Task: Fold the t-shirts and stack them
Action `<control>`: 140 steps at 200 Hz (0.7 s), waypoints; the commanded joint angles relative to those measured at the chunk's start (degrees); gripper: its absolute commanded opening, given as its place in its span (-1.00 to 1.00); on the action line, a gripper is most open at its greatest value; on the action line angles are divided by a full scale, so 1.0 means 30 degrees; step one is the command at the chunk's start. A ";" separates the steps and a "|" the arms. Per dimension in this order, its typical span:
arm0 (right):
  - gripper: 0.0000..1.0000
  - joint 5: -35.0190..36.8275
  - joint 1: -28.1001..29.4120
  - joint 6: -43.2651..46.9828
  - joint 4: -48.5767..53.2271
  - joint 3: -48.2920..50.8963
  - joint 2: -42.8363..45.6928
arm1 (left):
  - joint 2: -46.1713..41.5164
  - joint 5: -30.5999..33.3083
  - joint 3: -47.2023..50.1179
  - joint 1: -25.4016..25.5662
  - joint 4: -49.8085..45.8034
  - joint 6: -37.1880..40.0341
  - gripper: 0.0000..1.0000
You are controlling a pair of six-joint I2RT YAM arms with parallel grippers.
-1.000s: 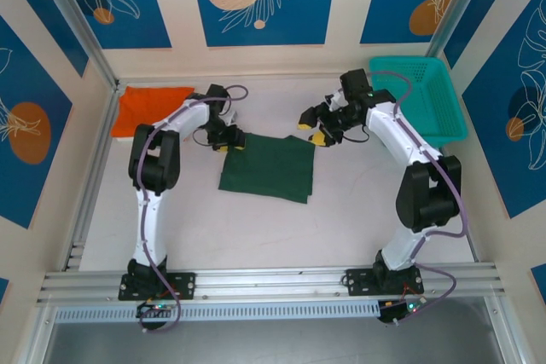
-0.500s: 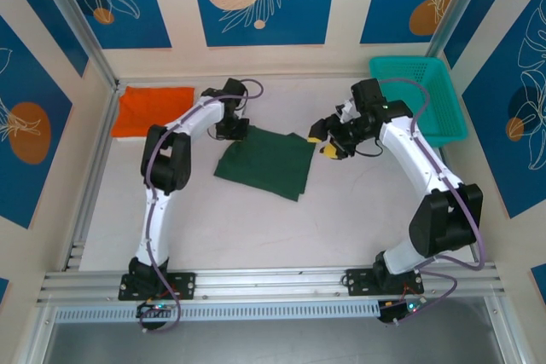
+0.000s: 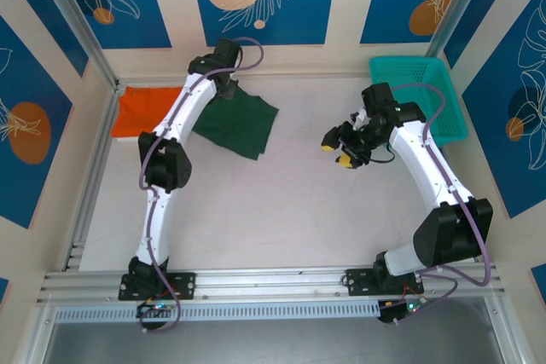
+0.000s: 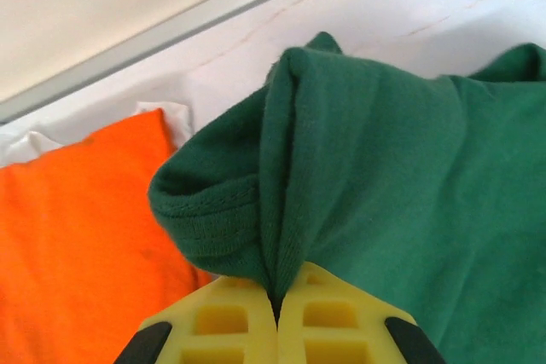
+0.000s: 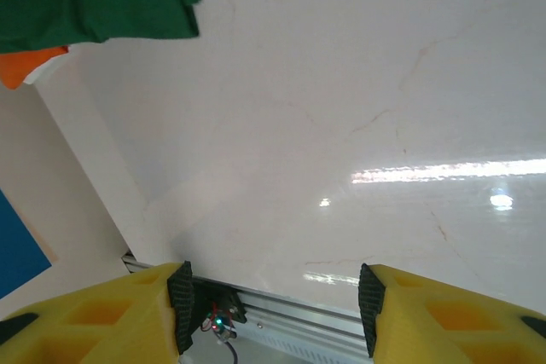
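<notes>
Next I need to lift the green edge in my left gripper, carry it across over the folded orange t-shirt (image 3: pixel 147 110) (image 4: pixel 90 245) and release it from higher up, since that lies flat beside it.
The folded dark green t-shirt (image 3: pixel 237 122) lies at the back of the table, left of centre, its left part lifted. My left gripper (image 3: pixel 223 83) is shut on its bunched edge; the wrist view has the green cloth (image 4: pixel 384 176) pinched between the yellow fingers (image 4: pixel 239 321). The orange t-shirt (image 3: pixel 147 108) lies folded flat at the back left, just left of the green one, and is seen as orange cloth (image 4: pixel 77 236) under the raised green edge. My right gripper (image 3: pixel 339 150) hangs open over bare table right of centre, nothing between its fingers (image 5: pixel 94 313).
A teal mesh basket (image 3: pixel 431 95) stands at the back right corner. Aluminium rails (image 3: pixel 85 185) border the table on the left and along the front. The white tabletop (image 5: pixel 341 125) lies below the right gripper.
My left gripper closed on the green t-shirt's edge and dragged it back and left toward the orange one. My right gripper drew away to the right.
</notes>
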State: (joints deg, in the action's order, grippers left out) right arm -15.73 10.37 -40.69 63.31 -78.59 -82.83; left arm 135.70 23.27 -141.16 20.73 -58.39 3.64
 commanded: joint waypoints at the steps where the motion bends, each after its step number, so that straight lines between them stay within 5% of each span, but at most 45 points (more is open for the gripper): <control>1: 0.13 0.0305 -0.0083 -0.0248 0.1294 -0.0318 0.0289 | -0.0711 0.1463 -0.0377 -0.0676 -0.0605 0.2422 -1.00; 140: 0.12 0.0203 0.0646 -0.0760 0.1573 -0.0860 -0.1217 | -0.3985 -0.3772 -0.1555 -0.3791 -0.1154 0.3985 -1.00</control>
State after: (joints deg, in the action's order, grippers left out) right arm -14.74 11.53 -41.98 66.72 -79.22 -85.58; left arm 128.79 15.33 -143.31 11.05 -61.21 14.13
